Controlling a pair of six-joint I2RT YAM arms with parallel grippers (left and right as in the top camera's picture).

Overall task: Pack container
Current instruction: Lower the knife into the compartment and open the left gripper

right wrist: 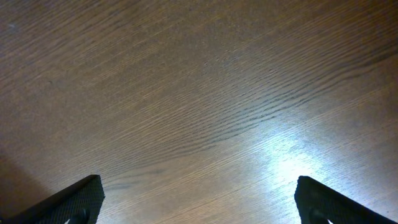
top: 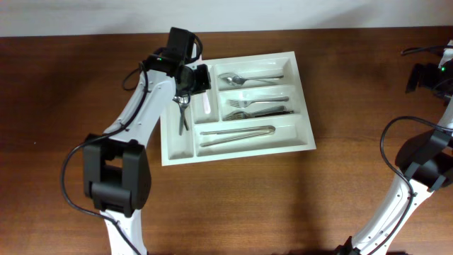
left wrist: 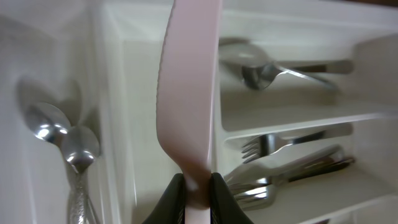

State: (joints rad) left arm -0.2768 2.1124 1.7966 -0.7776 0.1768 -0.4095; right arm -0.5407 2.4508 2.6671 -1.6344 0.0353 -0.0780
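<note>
My left gripper should next move over, lower the knife and let go of it, because the tray's empty second compartment (top: 205, 113) (left wrist: 142, 118) is below and slightly to the left in the wrist view.
The container (top: 308, 122) is a large white cutlery tray in the middle of the table. My left gripper (top: 195, 76) is over its upper left part and is shut on a pale pink plastic knife (top: 207, 106). The knife hangs over the second narrow compartment. In the left wrist view the knife (left wrist: 186, 93) runs up from the shut jaws (left wrist: 198, 186), with the tray's dividers (left wrist: 112, 93) below it. My right gripper (top: 430, 74) is at the far right edge, away from the tray. In the right wrist view it (right wrist: 199, 199) is open and empty over bare wood.
Small metal spoons (top: 182, 110) lie in the leftmost narrow compartment and also show in the left wrist view (left wrist: 68, 143). A spoon (top: 244, 78), forks (top: 255, 106) and tongs (top: 237, 133) fill the three long compartments. Dark wood table (top: 71, 85) surrounds the tray.
</note>
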